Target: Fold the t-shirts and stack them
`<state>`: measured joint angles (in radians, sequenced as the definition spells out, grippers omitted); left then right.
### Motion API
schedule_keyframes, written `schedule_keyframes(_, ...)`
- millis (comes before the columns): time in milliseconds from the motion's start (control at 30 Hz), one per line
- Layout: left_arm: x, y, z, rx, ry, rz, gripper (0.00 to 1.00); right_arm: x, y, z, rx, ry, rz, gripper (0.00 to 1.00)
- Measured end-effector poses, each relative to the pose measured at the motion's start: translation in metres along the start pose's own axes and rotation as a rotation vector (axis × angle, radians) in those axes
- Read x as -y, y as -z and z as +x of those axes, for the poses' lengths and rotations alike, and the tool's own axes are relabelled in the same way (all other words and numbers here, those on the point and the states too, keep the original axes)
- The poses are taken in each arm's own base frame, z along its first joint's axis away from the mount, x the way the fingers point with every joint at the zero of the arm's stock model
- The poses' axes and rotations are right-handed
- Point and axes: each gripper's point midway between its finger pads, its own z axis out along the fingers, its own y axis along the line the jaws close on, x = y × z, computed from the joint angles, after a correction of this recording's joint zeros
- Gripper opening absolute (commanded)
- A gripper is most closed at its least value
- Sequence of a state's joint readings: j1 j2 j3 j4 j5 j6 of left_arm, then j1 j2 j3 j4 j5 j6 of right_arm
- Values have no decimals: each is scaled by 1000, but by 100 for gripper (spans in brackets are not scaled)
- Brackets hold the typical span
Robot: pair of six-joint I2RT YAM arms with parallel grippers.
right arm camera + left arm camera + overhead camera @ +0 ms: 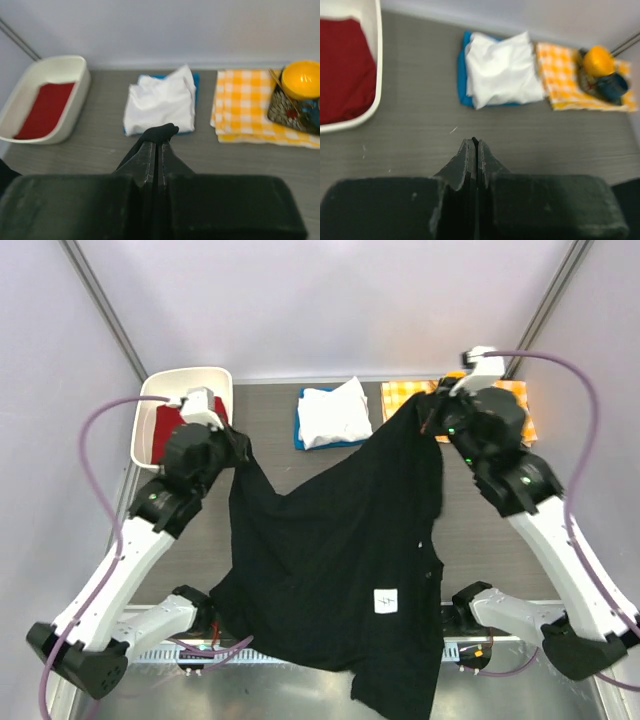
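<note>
The checked cloth's edge by the white t-shirt lies below my right gripper and outward. My right gripper should go down and outward next and let go of the black t-shirt's corner at that edge.
The large black t-shirt (340,540) hangs spread between both grippers, its white square label (386,600) facing up and its lower part draped over the table's near edge. My left gripper (240,453) is shut on the shirt's left corner; in the left wrist view (474,149) only a dark sliver shows between the jaws. My right gripper (427,420) is shut on the right corner, and a black tuft (161,133) sticks out past its tips (155,149). The folded white t-shirt (335,412) lies on the folded blue one (298,430) at the back middle.
A white bin (185,380) holding a red cloth (342,70) stands at the back left. The orange-and-white checked cloth (245,105) lies at the back right, with a yellow bowl (301,79) on a dark tray. Both arm bases sit at the near edge.
</note>
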<state>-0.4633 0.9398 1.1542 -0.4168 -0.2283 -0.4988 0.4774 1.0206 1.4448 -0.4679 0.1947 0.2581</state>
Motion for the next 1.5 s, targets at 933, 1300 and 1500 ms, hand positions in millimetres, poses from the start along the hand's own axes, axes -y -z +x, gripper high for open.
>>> schedule_keyframes(933, -151, -212, 103, -142, 178, -407, 0, 166, -217, 160, -280, -64, 384, 1)
schedule_keyframes(1300, -197, -241, 62, -63, 241, -484, 35, 163, -293, 154, -252, -67, 319, 64)
schedule_keyframes(1500, -203, -243, 60, -62, 243, -513, 100, 174, -304, 188, -321, -50, 336, 94)
